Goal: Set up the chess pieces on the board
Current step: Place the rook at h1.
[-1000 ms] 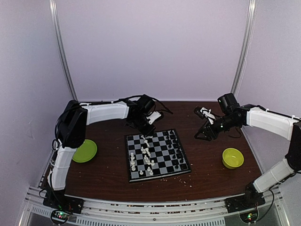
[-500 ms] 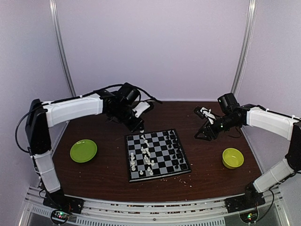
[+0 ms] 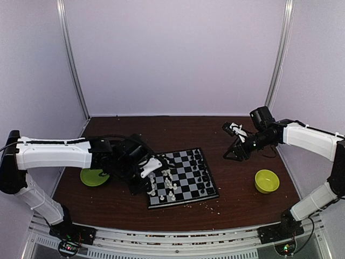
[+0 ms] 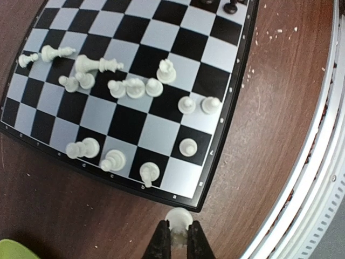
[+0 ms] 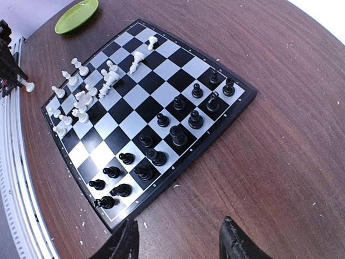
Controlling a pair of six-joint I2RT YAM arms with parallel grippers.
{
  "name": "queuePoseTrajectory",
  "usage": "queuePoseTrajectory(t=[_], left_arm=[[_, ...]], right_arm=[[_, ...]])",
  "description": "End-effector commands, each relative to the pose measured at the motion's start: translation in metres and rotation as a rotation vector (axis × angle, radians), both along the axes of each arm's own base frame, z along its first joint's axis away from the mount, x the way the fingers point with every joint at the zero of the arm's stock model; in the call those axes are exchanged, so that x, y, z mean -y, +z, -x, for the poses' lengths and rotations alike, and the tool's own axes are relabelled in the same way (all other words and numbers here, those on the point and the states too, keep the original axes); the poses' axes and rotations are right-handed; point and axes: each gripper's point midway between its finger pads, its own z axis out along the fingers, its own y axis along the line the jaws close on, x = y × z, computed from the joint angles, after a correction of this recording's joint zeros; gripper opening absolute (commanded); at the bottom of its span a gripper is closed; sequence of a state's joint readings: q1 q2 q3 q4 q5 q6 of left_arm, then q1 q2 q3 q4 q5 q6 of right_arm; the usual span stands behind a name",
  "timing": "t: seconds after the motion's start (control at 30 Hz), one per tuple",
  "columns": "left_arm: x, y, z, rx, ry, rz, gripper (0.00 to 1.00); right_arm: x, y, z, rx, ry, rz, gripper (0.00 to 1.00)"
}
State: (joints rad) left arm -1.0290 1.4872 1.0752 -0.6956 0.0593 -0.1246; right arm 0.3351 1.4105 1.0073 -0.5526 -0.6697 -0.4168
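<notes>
The left gripper comes in over the border next and lowers the white piece [image 4: 179, 219] onto the pale square at the board's near corner, since that square stands empty.
The board [image 3: 183, 200] lies mid-table. White chess pieces [image 3: 167, 181] are scattered on its left half, some toppled, and black chess pieces [image 3: 200, 172] stand along its right side. My left gripper [image 3: 146, 181] hovers at the board's near left corner. In the left wrist view it [image 4: 178, 231] is shut on a white chess piece [image 4: 179, 218] just off the board's [image 4: 156, 135] corner, over bare table. My right gripper [image 3: 233, 154] hangs open to the right of the board. In its wrist view its [image 5: 178, 229] jaws stand wide apart above bare wood beside the black pieces [image 5: 161, 140].
A lime-green plate [image 3: 92, 177] sits left of the board, partly behind my left arm. A lime-green bowl [image 3: 267, 181] stands at the right. Pale crumbs [image 3: 215, 208] dot the wood near the board. The metal rail [image 4: 318, 162] runs along the table's near edge.
My left arm has swung from behind the board's far left corner forward to its near left corner. The right arm has not moved.
</notes>
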Motion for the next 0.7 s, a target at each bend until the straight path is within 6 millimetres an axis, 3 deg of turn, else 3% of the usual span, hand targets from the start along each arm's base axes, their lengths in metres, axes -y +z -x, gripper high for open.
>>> queuePoseTrajectory(t=[0.0, 0.2, 0.67], left_arm=[[0.008, -0.004, 0.001, 0.042, 0.022, 0.062, 0.04], [0.017, -0.024, 0.002, 0.050, 0.027, 0.054, 0.04], [0.027, -0.045, 0.007, 0.049, 0.006, -0.011, 0.03]], right_arm=[[0.007, 0.019, -0.004, 0.090, -0.012, 0.022, 0.50], [0.010, 0.024, -0.005, 0.115, -0.022, 0.028, 0.51], [0.009, 0.020, -0.004, 0.102, -0.012, 0.028, 0.51]])
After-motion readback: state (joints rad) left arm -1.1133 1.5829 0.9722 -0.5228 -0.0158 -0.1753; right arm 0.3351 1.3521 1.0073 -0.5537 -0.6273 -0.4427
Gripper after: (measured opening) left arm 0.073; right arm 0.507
